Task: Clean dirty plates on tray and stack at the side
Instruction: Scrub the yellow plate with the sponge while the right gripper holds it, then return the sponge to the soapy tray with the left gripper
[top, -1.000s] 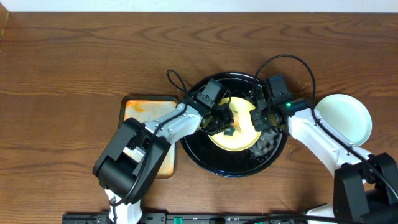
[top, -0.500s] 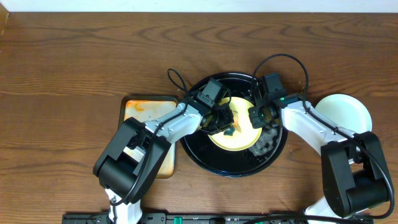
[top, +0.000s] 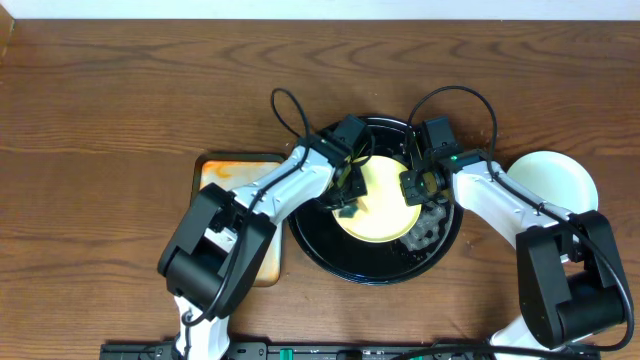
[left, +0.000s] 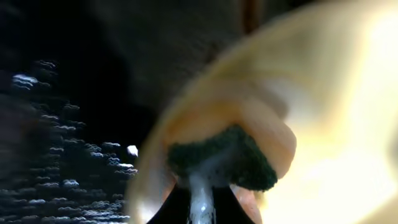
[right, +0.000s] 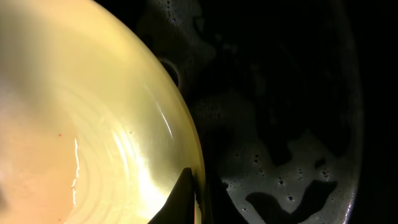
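Observation:
The orange-stained tray (top: 226, 173) is clear of the plate, so my left gripper should next rise, move left in the overhead view and lower to release the sponge there.
A pale yellow plate (top: 385, 215) lies in the black tray (top: 325, 250). My left gripper (top: 347, 196) is shut on a dark green sponge (top: 347, 209) at the plate's left edge. In the left wrist view the sponge (left: 221, 158) presses on the yellow plate (left: 329, 112). My right gripper (top: 413, 186) is shut on the plate's right rim. The right wrist view shows a finger (right: 186, 196) on each side of the rim of the yellow plate (right: 81, 124). A white plate (top: 555, 185) lies on the table to the right of the tray. A third plate is not in view.
A small rectangular orange-stained tray (top: 232, 180) lies left of the black tray, partly under my left arm. Grey foam (top: 425, 232) lies on the tray floor by the plate's right side, and it shows in the right wrist view (right: 280, 168).
My left gripper has slid the sponge from the plate's middle to its left edge. My right gripper moved slightly down and closed on the rim.

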